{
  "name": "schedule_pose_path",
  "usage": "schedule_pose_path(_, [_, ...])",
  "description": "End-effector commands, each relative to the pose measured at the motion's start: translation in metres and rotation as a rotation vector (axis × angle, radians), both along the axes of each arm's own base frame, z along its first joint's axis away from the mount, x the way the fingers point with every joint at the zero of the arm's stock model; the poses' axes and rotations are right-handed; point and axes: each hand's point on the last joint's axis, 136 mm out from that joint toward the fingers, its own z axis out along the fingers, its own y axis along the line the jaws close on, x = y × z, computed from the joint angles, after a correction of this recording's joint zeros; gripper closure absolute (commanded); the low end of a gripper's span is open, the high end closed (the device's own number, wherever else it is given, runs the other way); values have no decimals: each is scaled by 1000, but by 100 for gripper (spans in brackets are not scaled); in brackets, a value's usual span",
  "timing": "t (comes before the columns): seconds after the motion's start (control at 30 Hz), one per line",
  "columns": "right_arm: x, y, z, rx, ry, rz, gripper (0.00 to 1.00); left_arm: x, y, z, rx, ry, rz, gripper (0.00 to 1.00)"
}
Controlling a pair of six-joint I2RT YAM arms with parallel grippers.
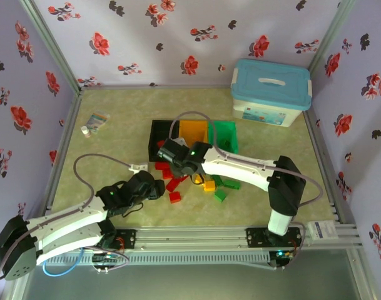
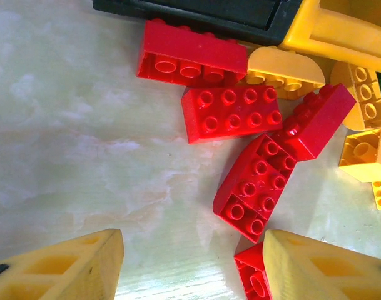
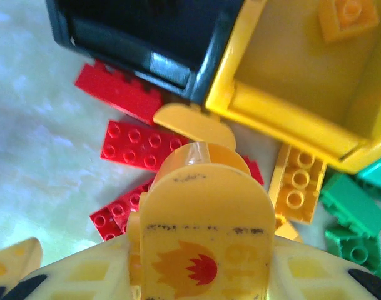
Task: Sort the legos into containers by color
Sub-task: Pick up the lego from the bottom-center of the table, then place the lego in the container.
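Observation:
I should next move my right gripper outward and over the middle of the orange-yellow bin to release the yellow arched lego, since a yellow brick is already inside.
Three bins stand side by side at mid-table: black (image 1: 157, 134), orange-yellow (image 1: 193, 131) and green (image 1: 226, 135). Red, yellow and green legos (image 1: 196, 181) lie scattered just in front of them. My right gripper (image 1: 169, 153) hovers by the black bin's front, shut on a yellow arched lego with a flame print (image 3: 203, 237). One yellow brick (image 3: 350, 15) lies inside the orange-yellow bin (image 3: 271, 109). My left gripper (image 2: 193, 269) is open low over the table, left of the pile. A red brick (image 2: 249, 278) sits partly under its right finger (image 2: 321, 269), with more red bricks (image 2: 256, 187) just ahead.
A large white tub with a light-blue lid (image 1: 271, 92) stands at the back right. A small tube (image 1: 95, 123) lies at the back left. Floral walls enclose the table.

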Motion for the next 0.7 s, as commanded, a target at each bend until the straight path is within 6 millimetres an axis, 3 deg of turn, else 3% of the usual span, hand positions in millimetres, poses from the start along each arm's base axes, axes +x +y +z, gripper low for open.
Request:
schedule_pose_path(0.0, [20,5,17,11,-20,43,67,0,5,7,2,-27,20,39])
schedule_pose_path(0.33, [74,42,9,43,18,72,67,-3,18,10,17,-49,41,39])
schedule_pose_path(0.67, [92,56,-2,38,35,87,67,-5,22,4,20,-39,52,39])
